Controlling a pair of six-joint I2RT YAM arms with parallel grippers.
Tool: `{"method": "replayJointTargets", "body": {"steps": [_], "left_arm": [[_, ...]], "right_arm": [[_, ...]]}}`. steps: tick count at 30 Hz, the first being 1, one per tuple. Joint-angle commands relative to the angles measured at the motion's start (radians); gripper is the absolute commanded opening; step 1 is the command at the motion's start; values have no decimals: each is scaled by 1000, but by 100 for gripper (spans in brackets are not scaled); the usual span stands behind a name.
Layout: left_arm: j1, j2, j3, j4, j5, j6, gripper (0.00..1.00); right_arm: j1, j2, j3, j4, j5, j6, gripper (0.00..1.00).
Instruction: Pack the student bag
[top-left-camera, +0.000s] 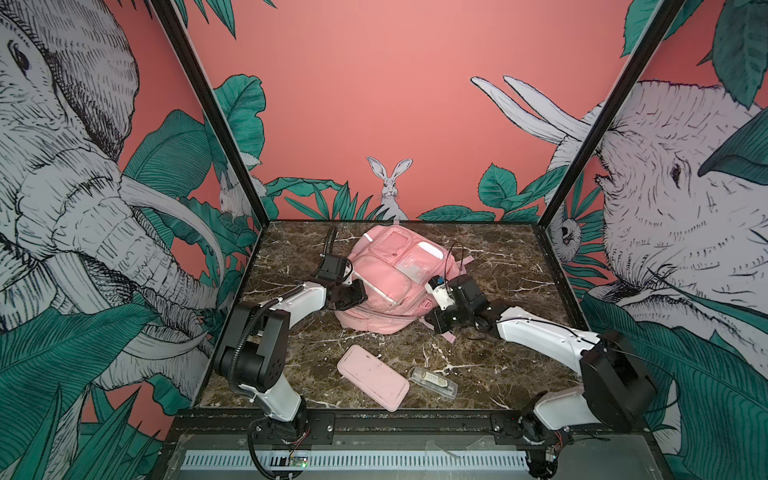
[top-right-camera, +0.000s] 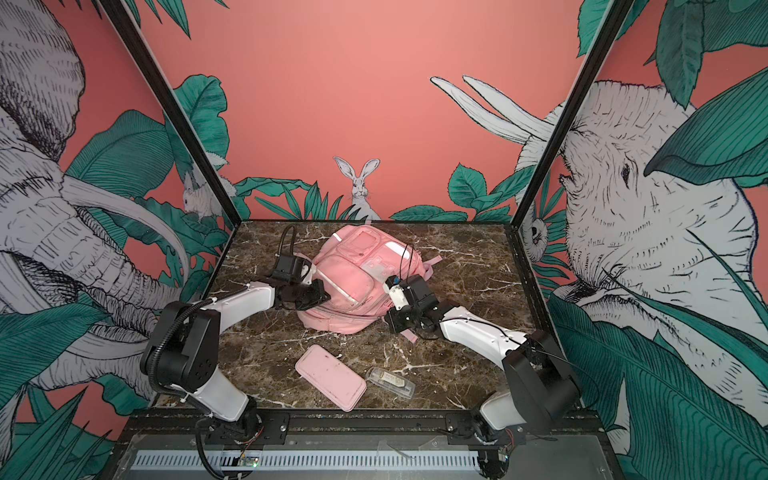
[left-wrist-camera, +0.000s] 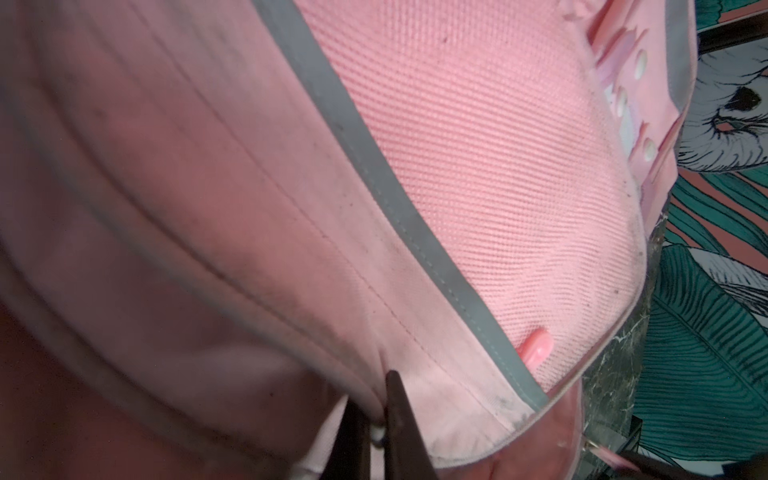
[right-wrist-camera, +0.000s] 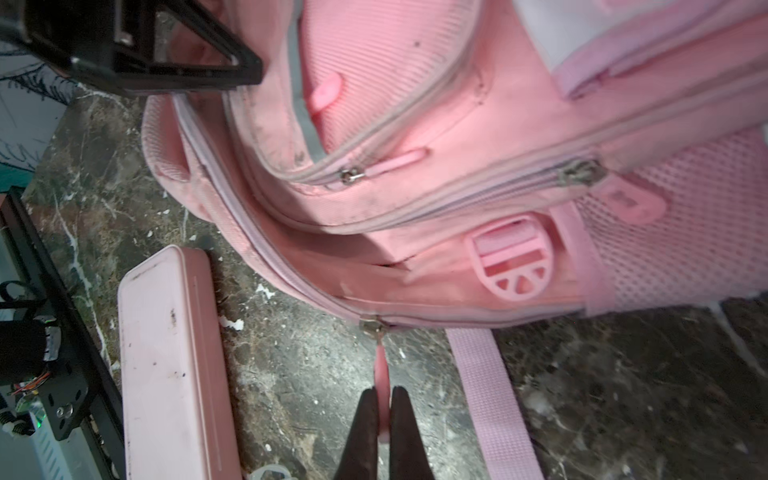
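Note:
The slider is short of the mesh pocket (right-wrist-camera: 589, 311), so my right gripper should next pull the pull tab (right-wrist-camera: 381, 365) along the bag's edge, past the strap, and release it beside the pocket.
The student bag (top-left-camera: 386, 282) (top-right-camera: 353, 282), a large pink backpack, lies front up at the back middle of the marble table. My left gripper (top-left-camera: 362, 297) (top-right-camera: 327, 297) (left-wrist-camera: 376, 409) is at the bag's left side. It is shut on a pinched fold of the bag's fabric beside a grey strip (left-wrist-camera: 399, 199). My right gripper (top-left-camera: 432, 323) (top-right-camera: 392, 323) (right-wrist-camera: 383, 397) is at the bag's near right corner. It is shut on the pink pull tab (right-wrist-camera: 381, 365) of the main zip, whose slider (right-wrist-camera: 374, 324) sits at the bag's edge.
A flat pink pencil pouch (top-left-camera: 372, 376) (top-right-camera: 331, 376) (right-wrist-camera: 170, 361) lies near the front edge, with a clear plastic case (top-left-camera: 433, 381) (top-right-camera: 390, 381) to its right. A pink strap (right-wrist-camera: 486, 395) trails on the table beside my right gripper. Printed walls close the table's sides and back.

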Motion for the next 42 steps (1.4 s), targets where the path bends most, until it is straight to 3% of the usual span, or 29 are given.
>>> {"method": "replayJointTargets", "body": {"steps": [1, 21, 30, 38, 42], "left_arm": [[36, -18, 3, -34, -83, 39, 0], [39, -21, -35, -30, -67, 54, 0], [-5, -30, -31, -4, -43, 22, 4], [-59, -12, -2, 7, -54, -3, 8], [-70, -4, 11, 7, -60, -10, 11]], "right_arm": [[-53, -11, 2, -1, 63, -21, 0], [-238, 105, 43, 34, 101, -32, 0], [-244, 105, 59, 40, -12, -2, 0], [-235, 28, 5, 3, -13, 3, 11], [-234, -35, -10, -52, 8, -7, 27]]}}
